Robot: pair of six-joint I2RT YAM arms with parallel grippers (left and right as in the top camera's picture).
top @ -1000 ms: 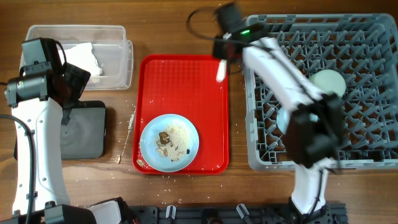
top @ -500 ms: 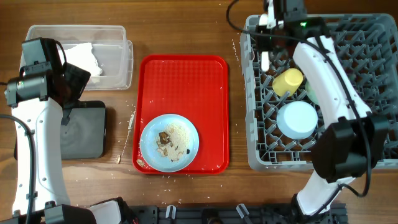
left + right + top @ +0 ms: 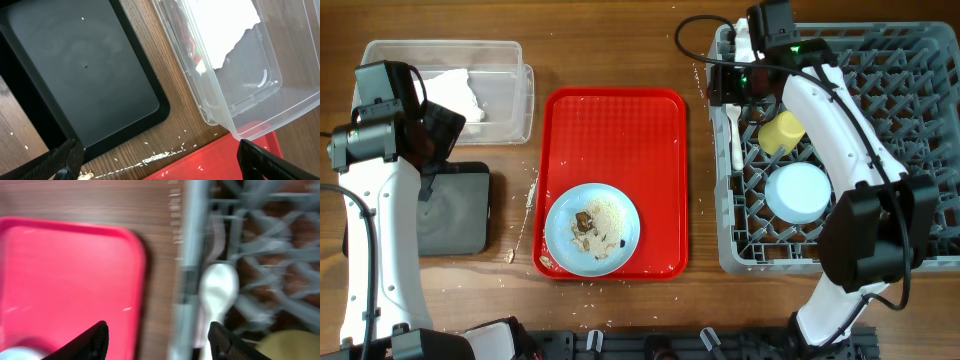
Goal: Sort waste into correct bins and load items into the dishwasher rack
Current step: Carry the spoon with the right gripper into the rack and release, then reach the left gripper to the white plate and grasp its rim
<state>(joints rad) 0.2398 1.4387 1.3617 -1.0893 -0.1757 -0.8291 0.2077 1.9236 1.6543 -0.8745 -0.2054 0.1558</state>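
I will next bring my left gripper over the red tray and lower it to the plate's rack-side rim (image 3: pixel 634 228), because the light blue plate still holds scraps.
A white spoon (image 3: pixel 737 135) lies inside the left edge of the grey dishwasher rack (image 3: pixel 920 262), and shows blurred in the right wrist view (image 3: pixel 218 293). My right gripper (image 3: pixel 725 85) (image 3: pixel 160 342) hovers over that rack edge, open, with nothing between its fingers. A yellow cup (image 3: pixel 782 132) and an upturned light blue bowl (image 3: pixel 800 190) sit in the rack. The light blue plate (image 3: pixel 592 228) with brown scraps and pale crumbs rests on the red tray (image 3: pixel 620 130). My left gripper (image 3: pixel 160 165) is open above the black tray (image 3: pixel 85 75) and the clear tub (image 3: pixel 250 100).
White napkins (image 3: pixel 455 95) lie in the clear tub (image 3: pixel 510 120). The black tray (image 3: pixel 460 210) sits below it at the left. Rice-like crumbs (image 3: pixel 525 215) are strewn on the wood between the black tray and the red tray. My right arm (image 3: pixel 840 130) crosses the rack.
My right gripper carried the white spoon from over the red tray to the rack's left edge, then opened. The spoon now lies in the rack. The left arm has not moved.
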